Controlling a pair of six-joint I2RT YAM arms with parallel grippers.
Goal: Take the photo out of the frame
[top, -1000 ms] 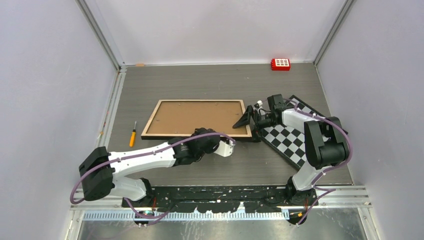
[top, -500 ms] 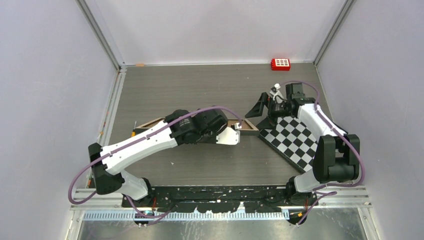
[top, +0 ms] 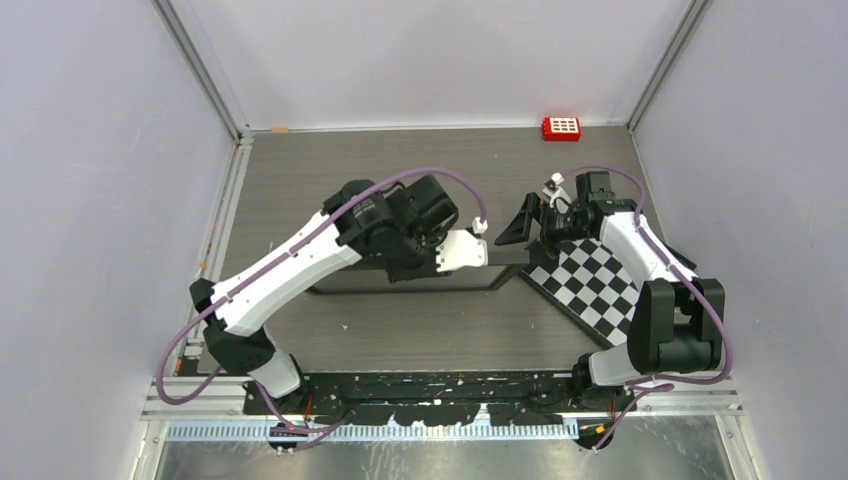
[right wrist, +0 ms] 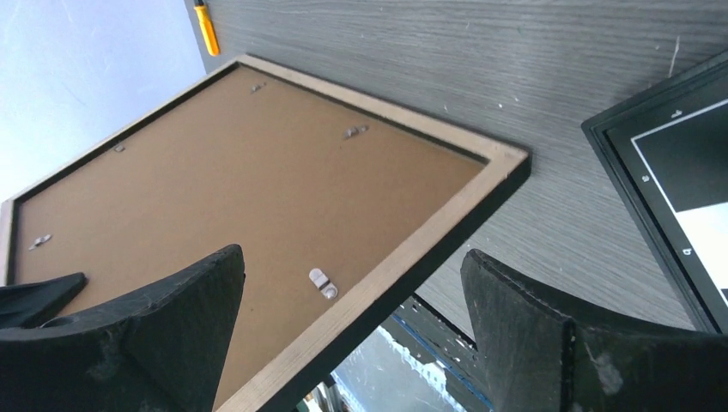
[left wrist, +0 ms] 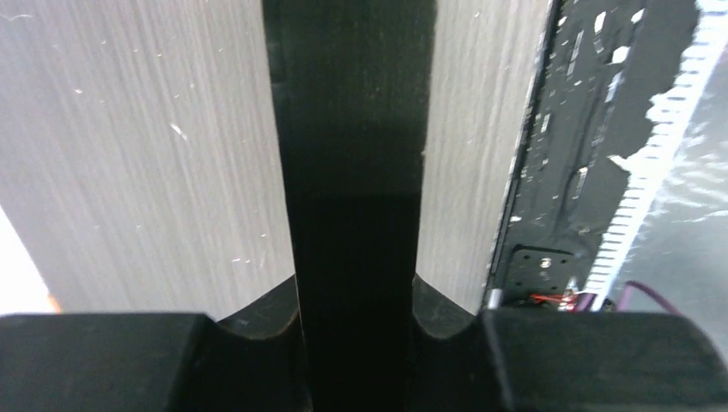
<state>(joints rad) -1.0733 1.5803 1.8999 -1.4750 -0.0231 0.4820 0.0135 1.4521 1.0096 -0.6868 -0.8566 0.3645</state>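
My left gripper will next lower to the left in the top view, lay the upright frame flat and let go, as bare tabletop is below on that side.
The frame stands tipped up on its edge, its brown back board and pale wood rim facing the right wrist camera. From above it shows only as a thin dark bar. My left gripper points down and is shut on the frame's black upper edge, near the middle of the table. My right gripper is open wide at the frame's right corner, the rim passing between its fingers without contact. The photo is hidden.
A black-and-white checkerboard lies at the right under the right arm. A small red block sits by the back wall. An orange screwdriver lies beyond the frame's far left corner. Grey walls enclose the table.
The left arm has raised the frame from already half tipped up to standing on its edge. The right gripper has risen a little at the frame's right end and stayed open wide.
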